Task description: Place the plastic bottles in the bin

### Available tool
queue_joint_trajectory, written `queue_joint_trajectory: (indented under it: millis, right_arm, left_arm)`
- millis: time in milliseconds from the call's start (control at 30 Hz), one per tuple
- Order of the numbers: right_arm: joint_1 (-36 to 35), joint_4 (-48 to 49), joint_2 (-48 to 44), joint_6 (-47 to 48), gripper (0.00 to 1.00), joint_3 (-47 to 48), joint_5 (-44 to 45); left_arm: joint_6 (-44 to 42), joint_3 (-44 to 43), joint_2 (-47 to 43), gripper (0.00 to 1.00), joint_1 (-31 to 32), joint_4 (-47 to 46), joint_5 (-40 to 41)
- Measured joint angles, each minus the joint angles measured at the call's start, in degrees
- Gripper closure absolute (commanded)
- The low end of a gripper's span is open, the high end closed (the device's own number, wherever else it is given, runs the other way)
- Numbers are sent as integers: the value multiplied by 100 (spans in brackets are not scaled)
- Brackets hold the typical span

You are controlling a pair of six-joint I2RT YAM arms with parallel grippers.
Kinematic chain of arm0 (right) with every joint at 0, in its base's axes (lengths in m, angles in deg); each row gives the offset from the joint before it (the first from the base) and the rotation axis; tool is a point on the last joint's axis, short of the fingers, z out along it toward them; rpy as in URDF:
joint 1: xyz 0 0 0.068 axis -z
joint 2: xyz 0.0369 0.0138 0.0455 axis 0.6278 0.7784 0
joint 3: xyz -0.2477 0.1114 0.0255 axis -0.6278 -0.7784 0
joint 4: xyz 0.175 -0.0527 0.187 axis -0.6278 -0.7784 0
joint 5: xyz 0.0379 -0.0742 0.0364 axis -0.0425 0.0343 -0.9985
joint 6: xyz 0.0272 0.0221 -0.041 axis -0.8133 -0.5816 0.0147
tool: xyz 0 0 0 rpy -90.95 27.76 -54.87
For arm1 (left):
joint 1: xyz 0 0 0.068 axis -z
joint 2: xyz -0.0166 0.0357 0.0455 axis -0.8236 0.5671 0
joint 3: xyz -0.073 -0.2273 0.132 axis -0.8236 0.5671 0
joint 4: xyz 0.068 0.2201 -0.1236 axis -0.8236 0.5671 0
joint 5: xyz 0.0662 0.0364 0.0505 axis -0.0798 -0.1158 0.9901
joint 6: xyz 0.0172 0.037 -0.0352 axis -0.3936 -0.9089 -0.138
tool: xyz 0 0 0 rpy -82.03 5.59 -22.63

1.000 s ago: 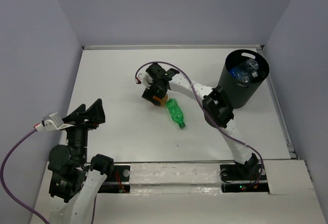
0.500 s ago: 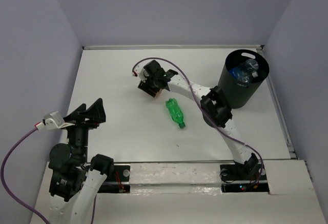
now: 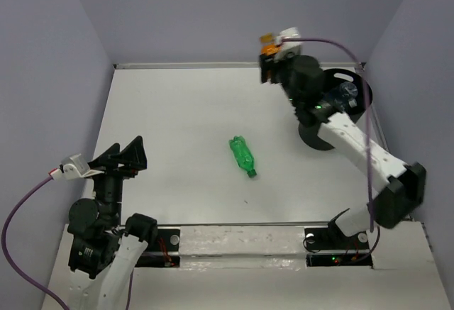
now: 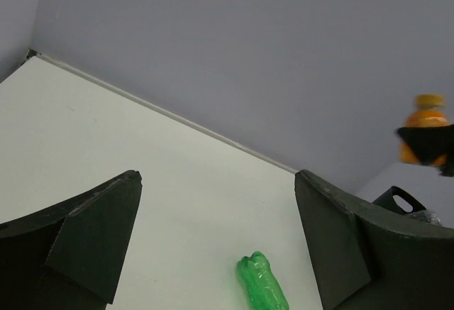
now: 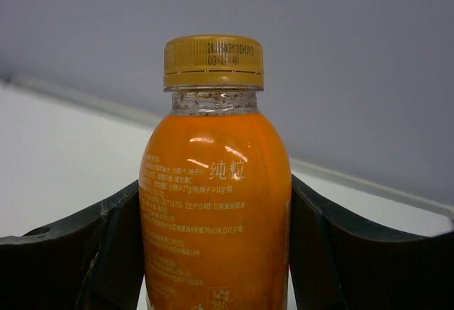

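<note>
The orange bottle (image 3: 267,40) hangs beside the bin. It goes to the right in the top view over the bin's opening (image 3: 346,91) next, and my right gripper releases it.
My right gripper (image 3: 272,60) is raised high just left of the black bin (image 3: 314,137) and is shut on the orange bottle (image 3: 267,40), held upright. In the right wrist view the orange bottle (image 5: 216,203) fills the space between the fingers (image 5: 113,239), yellow cap up. The green bottle (image 3: 242,155) lies on its side mid-table; it also shows in the left wrist view (image 4: 262,290). Clear bottles (image 3: 346,94) lie inside the bin, which my right arm partly hides. My left gripper (image 3: 124,155) is open and empty at the near left, far from the green bottle.
The white table is walled by grey panels at the back and both sides. In the left wrist view the bin's slot handle (image 4: 401,200) shows at the right, with the lifted orange bottle (image 4: 425,122) above it.
My right gripper has lifted the orange bottle off the table beside the green bottle and swung it up and right towards the bin. The left arm and green bottle have not moved.
</note>
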Motion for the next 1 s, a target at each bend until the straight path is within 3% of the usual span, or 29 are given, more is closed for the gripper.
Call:
queue_joint_trajectory:
  millis: [100,233,433,600,1000]
  right_arm:
    - [1029,739,-1399,-444,39,-616,560]
    - [2109,1252,-2450,-887,39,-1296,1268]
    - [2946,1250,-2159,-1215,39,-1510,1106]
    - [3001,767,-1604,-1515,39,-1690,649]
    - [3001,577,-1480,-2079,31,-2284,-79]
  left_arm:
    - [0,76,-17,1,0,-68,-22]
    - [0,105,-79,1,2,-85,-39]
    - [-2,105,-192,1,85,-118,-39]
    - [-13,105,-245,1,92,-118,-37]
    - [-20,105,-269,1,151,-118,-37]
